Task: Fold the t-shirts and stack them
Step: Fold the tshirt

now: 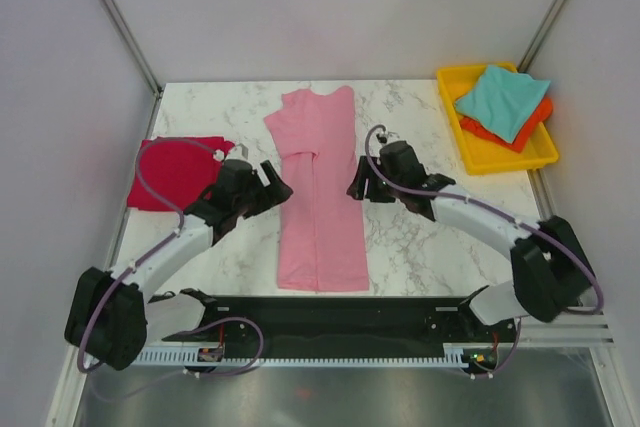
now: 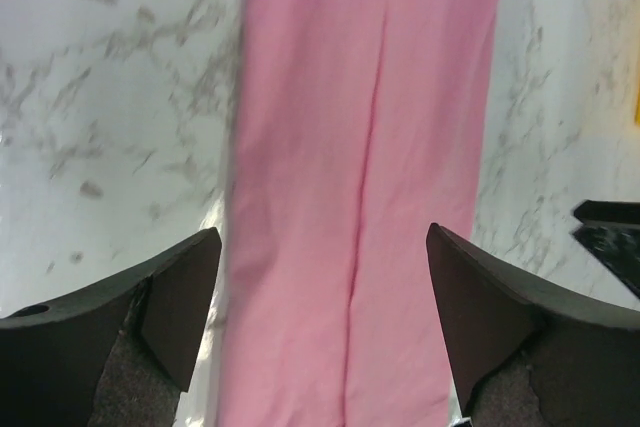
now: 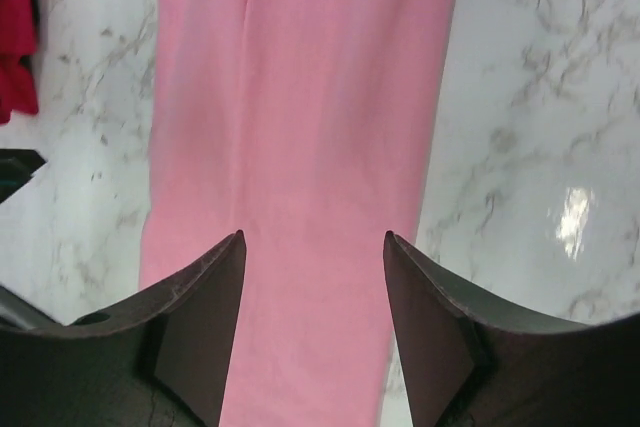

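The t-shirt is still long and both its sides are folded in, so next my right gripper will move back and down onto the pink t-shirt's near hem corner [image 1: 365, 287] on the tray's side.
The light pink t-shirt [image 1: 318, 187] lies as a long narrow strip in the middle of the table, both sides folded in, collar at the far end. It runs through the middle of the left wrist view [image 2: 360, 187] and the right wrist view [image 3: 300, 147], with marble on both sides. My left gripper [image 1: 276, 185] is open and empty at the strip's left edge. My right gripper [image 1: 357, 185] is open and empty at its right edge. The crimson red t-shirt [image 1: 170, 171] lies folded at the left. The teal t-shirt [image 1: 504, 99] lies on the orange t-shirt [image 1: 520, 127] in the tray.
The yellow plastic tray [image 1: 480, 152] stands at the back right corner of the marble table [image 1: 410, 237]. Metal frame posts rise at the back corners. The red shirt's edge shows in the right wrist view [image 3: 15, 27].
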Available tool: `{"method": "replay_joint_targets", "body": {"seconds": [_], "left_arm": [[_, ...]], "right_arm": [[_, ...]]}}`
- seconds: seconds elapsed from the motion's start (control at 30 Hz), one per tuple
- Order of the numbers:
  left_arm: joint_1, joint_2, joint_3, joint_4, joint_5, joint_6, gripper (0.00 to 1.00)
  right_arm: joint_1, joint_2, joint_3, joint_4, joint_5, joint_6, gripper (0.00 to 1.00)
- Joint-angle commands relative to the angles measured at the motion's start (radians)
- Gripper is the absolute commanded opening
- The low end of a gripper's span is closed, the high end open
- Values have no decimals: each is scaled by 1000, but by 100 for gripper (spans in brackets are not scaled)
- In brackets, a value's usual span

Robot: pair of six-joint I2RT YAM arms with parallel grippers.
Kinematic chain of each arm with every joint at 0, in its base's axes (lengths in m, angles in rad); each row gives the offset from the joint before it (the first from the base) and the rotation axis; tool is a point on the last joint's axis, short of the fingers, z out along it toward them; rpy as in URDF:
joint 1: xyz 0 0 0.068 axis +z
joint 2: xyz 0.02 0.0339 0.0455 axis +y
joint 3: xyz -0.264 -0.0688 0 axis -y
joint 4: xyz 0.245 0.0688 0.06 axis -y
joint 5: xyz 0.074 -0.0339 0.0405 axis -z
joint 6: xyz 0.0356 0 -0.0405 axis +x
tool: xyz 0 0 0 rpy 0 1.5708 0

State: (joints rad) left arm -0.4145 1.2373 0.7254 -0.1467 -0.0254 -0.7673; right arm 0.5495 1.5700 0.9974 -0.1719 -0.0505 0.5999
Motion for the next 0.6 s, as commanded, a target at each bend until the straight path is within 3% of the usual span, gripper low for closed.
{"method": "replay_joint_targets", "body": {"seconds": [0.0,0.1,0.2,0.27,0.3,0.37,0.57], "left_arm": [[-10,-138,-147,-96,-32,-26,91],[-14,-237,-260,-135,22,-13,91],[-15,-323,-366,-142,85,-24,89],[-18,-403,-434,-130,163,-35,83],[-21,-427,-460,-136,220,-32,73],[-29,-508,-492,-137,266,-32,65],[-90,-723,-547,-212,280,-84,65]], "right_arm": [[44,-178,-198,-14,67,89,66],[98,-318,-331,-14,80,121,65],[150,-352,-414,-21,63,133,62],[187,-361,-460,-26,58,136,58],[202,-375,-477,-21,58,141,57],[245,-386,-517,-15,60,159,55],[351,-427,-577,26,52,207,52]]}}
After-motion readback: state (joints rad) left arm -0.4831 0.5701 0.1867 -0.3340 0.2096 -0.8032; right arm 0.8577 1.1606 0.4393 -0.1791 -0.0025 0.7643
